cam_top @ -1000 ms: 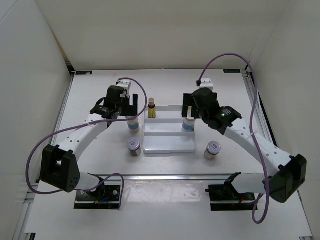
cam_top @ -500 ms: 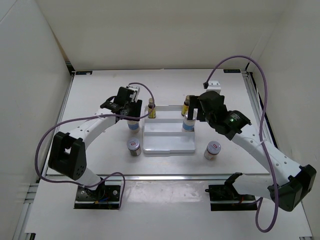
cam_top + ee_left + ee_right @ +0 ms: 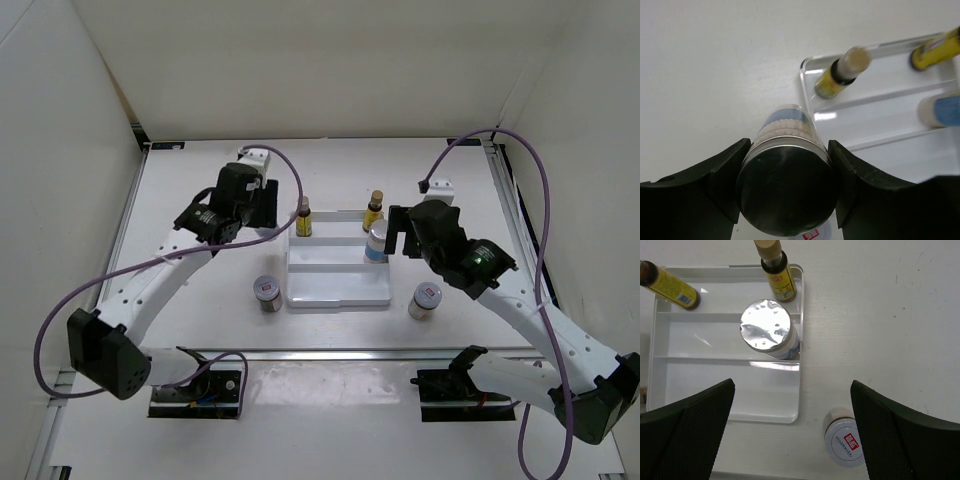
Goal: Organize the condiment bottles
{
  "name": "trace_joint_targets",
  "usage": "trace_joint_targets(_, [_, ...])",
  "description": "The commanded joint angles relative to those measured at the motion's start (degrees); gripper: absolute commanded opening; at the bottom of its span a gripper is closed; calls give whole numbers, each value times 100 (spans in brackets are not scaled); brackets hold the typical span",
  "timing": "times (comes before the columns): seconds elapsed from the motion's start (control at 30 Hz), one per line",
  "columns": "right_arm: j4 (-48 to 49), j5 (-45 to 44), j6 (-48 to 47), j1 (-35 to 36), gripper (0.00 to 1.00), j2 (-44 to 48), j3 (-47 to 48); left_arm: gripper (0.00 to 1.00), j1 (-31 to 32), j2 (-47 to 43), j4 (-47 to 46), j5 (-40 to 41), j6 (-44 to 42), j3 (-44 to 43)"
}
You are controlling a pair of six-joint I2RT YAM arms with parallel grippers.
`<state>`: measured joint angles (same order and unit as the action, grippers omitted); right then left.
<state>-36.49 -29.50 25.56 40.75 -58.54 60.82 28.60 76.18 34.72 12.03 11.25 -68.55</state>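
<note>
My left gripper moves the bottle across to the tray point(image 3: 880, 115) next and down onto the middle step's empty end to release it. Its blue-labelled match stands opposite.
My left gripper point(image 3: 788, 150) is shut on a white blue-labelled bottle point(image 3: 785, 192) by its silver lid, held above the table left of the white stepped tray point(image 3: 880, 115). In the top view the left gripper point(image 3: 260, 207) hides that bottle. Two amber bottles point(image 3: 303, 217) point(image 3: 374, 210) stand on the tray's back step. A second blue-labelled bottle point(image 3: 376, 243) stands on the middle step at the right. My right gripper point(image 3: 792, 387) is open and empty above the tray's right edge point(image 3: 797, 365). Two short red-labelled bottles point(image 3: 267, 291) point(image 3: 425, 299) stand on the table either side of the tray.
White walls enclose the table on the left, back and right. The tray's front step point(image 3: 335, 287) holds nothing. Purple cables loop over both arms.
The left gripper has shut on the blue-labelled bottle and raised it off the table. The right arm has drawn back from the bottle on the middle step, uncovering the right amber bottle.
</note>
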Motion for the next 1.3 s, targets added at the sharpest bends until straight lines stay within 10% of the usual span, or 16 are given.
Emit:
trace_joint_targets(0.0, [63,-83,160,29,100,27,-105,18,242,-324,-369,-122,273,-571])
trace_joint_targets(0.87, [-95,-197,98,29,100,467,-448,26,1262,1443,-1169,325,800,-352])
trace_joint_targets(1.1, [-411,-250,98,29,100,352,-448,52,1376,1733,-985,572,695,-466])
trace_joint_targets(1.27, [-789,-530,343,29,100,300,-509,100,1376,1786,-801,695,695,-650])
